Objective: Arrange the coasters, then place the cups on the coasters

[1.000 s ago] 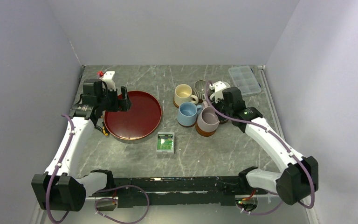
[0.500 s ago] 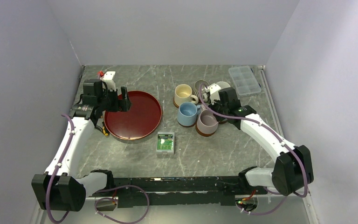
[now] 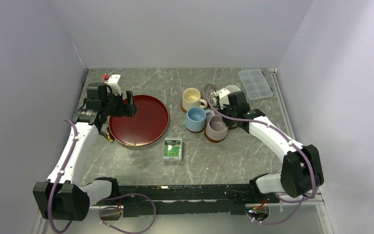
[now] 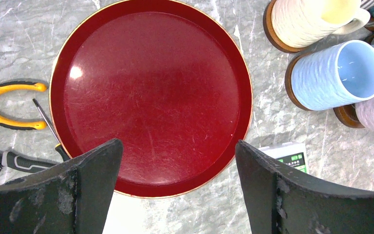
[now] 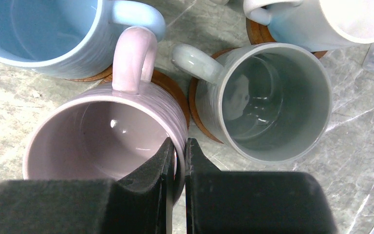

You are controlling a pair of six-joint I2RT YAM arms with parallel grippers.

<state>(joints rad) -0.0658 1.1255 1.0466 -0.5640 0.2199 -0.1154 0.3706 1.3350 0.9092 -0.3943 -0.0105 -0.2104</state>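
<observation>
Next I need to bring the mauve-pink cup down with my right gripper onto the reddish-brown coaster below and release the cup's rim, as the coaster already lies under the cup.
My right gripper is shut on the rim of the mauve-pink cup, one finger inside and one outside. A reddish-brown coaster shows under that cup by its handle. The grey-green cup sits on its coaster just to the right. Light blue and white cups are behind. From above, the cream, blue, mauve and striped cups cluster at centre right. My left gripper hangs open and empty over the near rim of the dark-red tray.
Yellow-handled pliers and a screwdriver lie left of the tray. A green-labelled box sits in front of the cups. A clear compartment box is at the back right. A small white part of my left arm's wrist shows at the back left.
The right arm's wrist has shifted left and its elbow has swung in, still shut on the mauve-pink cup, which has barely moved. The left arm has stayed put.
</observation>
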